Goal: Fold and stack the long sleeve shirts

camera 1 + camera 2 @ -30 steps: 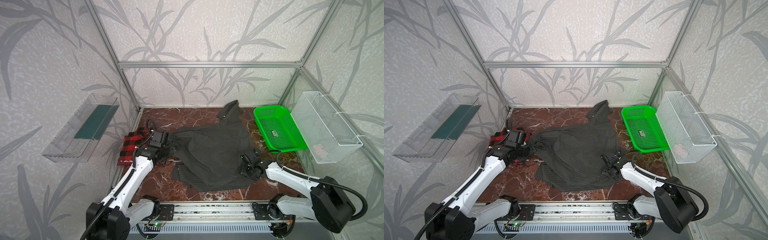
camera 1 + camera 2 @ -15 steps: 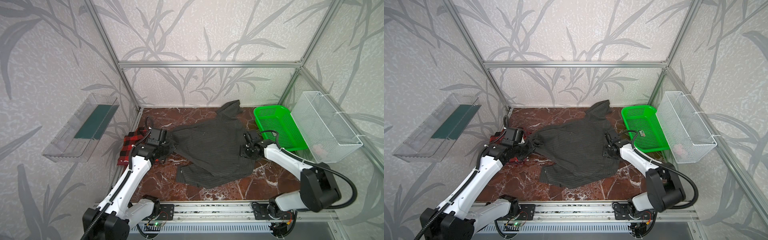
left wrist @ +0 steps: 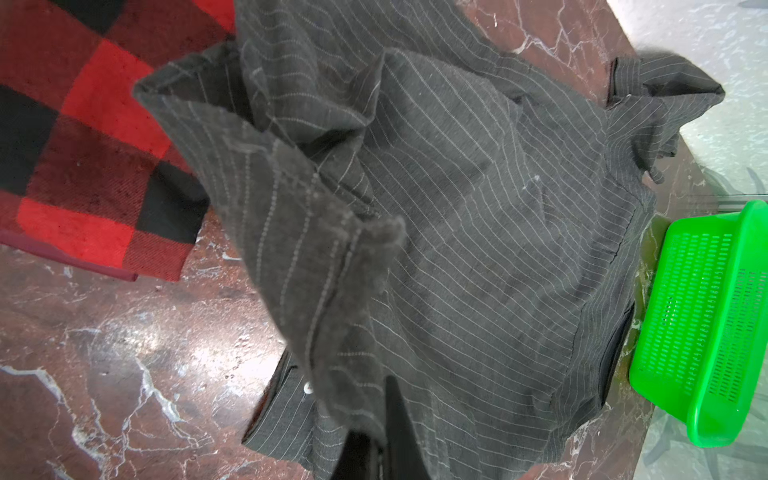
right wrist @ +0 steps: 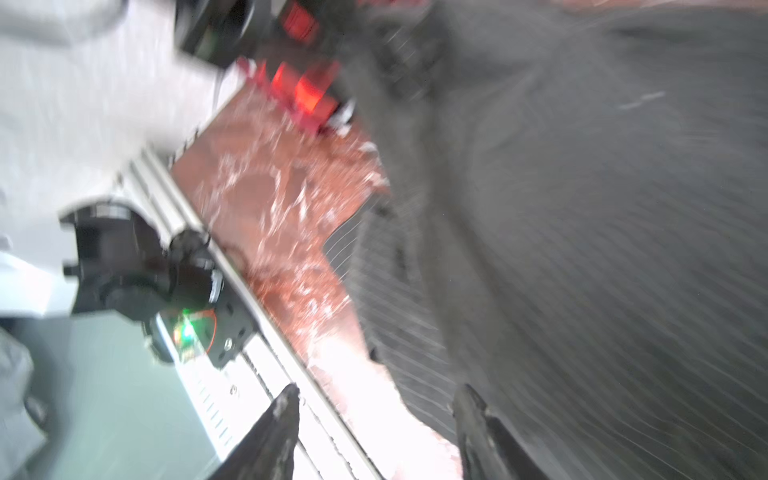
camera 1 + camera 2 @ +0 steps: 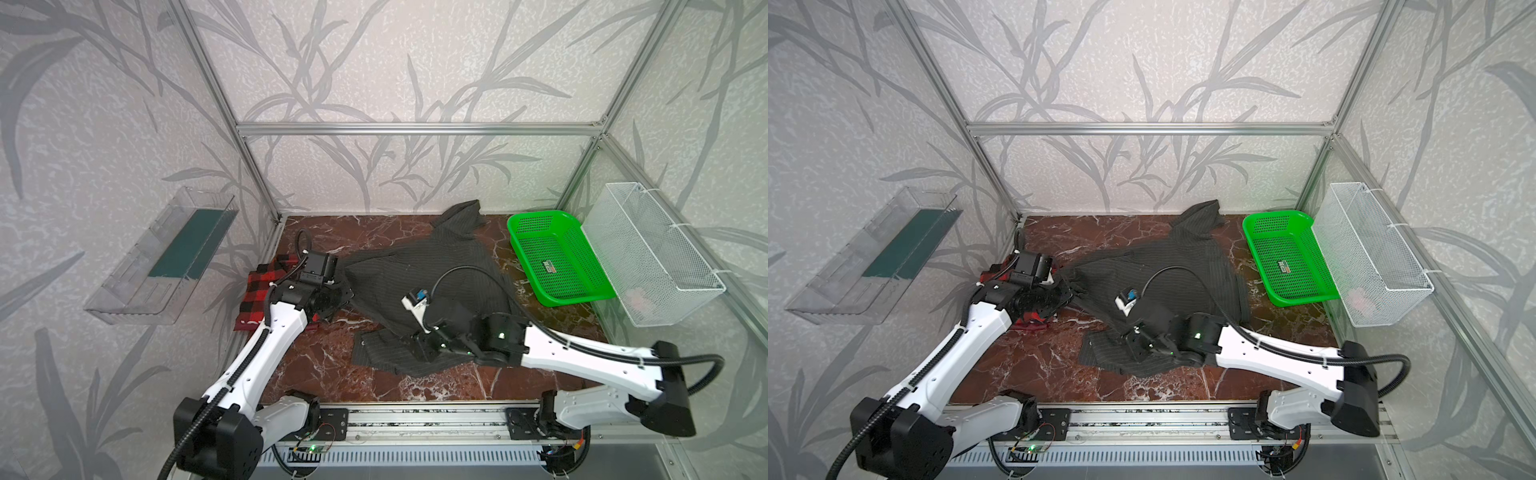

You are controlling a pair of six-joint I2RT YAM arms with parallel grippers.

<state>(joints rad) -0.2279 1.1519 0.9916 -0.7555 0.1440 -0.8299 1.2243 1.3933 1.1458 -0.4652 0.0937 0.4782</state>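
Observation:
I will lower my right gripper toward the plaid shirt's side and close on the cuff's edge by the bar, because the sleeve's cuff lies over bare tabletop.
The charcoal pinstriped shirt lies spread and rumpled across the middle of the marble table, one sleeve reaching toward the back wall. The red-and-black plaid shirt lies at the left, partly under the left arm. My left gripper is shut on a bunched left edge of the charcoal shirt, next to the plaid shirt. My right gripper hangs open over the charcoal shirt's front hem, with nothing between its fingers. The right wrist view is blurred.
A green plastic basket stands at the right beside the shirt. A white wire basket hangs on the right wall and a clear tray on the left wall. The arms' metal rail runs along the front edge.
My right gripper went back toward the green basket, then swung left to the shirt's front hem. The charcoal shirt has drawn back from the front and creased. The left gripper has kept its hold.

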